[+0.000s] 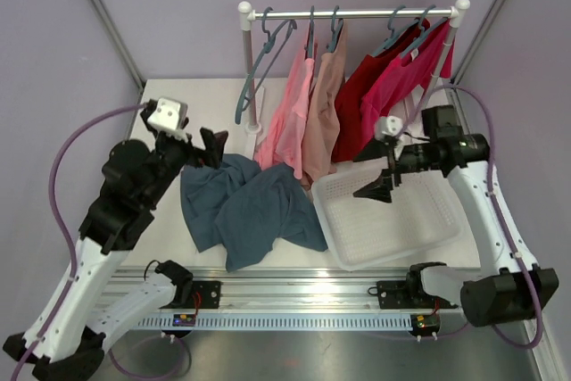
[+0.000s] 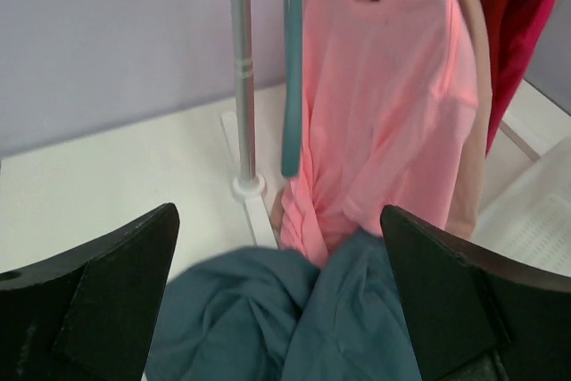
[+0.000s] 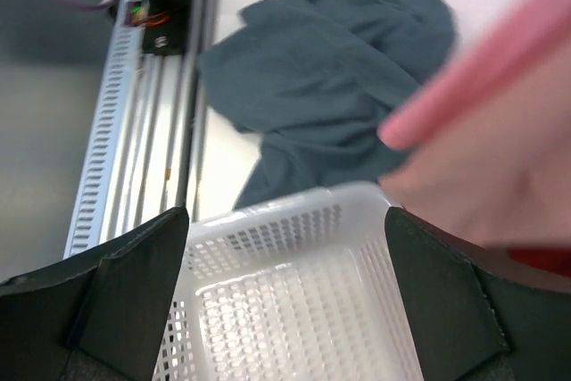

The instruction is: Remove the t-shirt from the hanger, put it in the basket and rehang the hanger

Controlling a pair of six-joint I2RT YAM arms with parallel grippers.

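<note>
The teal t-shirt's basket-side fold (image 1: 268, 210) (image 3: 317, 124) lies below my right gripper, to its left in the top view. The right gripper moves past the basket, down onto it next.
A dark teal t-shirt (image 1: 250, 207) lies crumpled on the table, off any hanger; it also shows in the left wrist view (image 2: 294, 318) and the right wrist view (image 3: 330, 69). An empty teal hanger (image 1: 261, 60) hangs at the left end of the rail (image 1: 357, 13). A pink shirt (image 1: 290, 118), a tan shirt (image 1: 323, 113), a dark red shirt (image 1: 357, 100) and a magenta shirt (image 1: 401, 78) hang on hangers. My left gripper (image 1: 212, 147) is open high above the teal shirt's far edge. My right gripper (image 1: 379, 171) is open above the basket.
A white perforated basket (image 1: 428, 234) sits on the table's right, empty; its left end shows in the lower middle of the right wrist view (image 3: 268, 220). The rack's left post (image 2: 241, 78) and white foot stand behind the teal shirt. A slotted metal rail (image 1: 294, 296) runs along the front edge.
</note>
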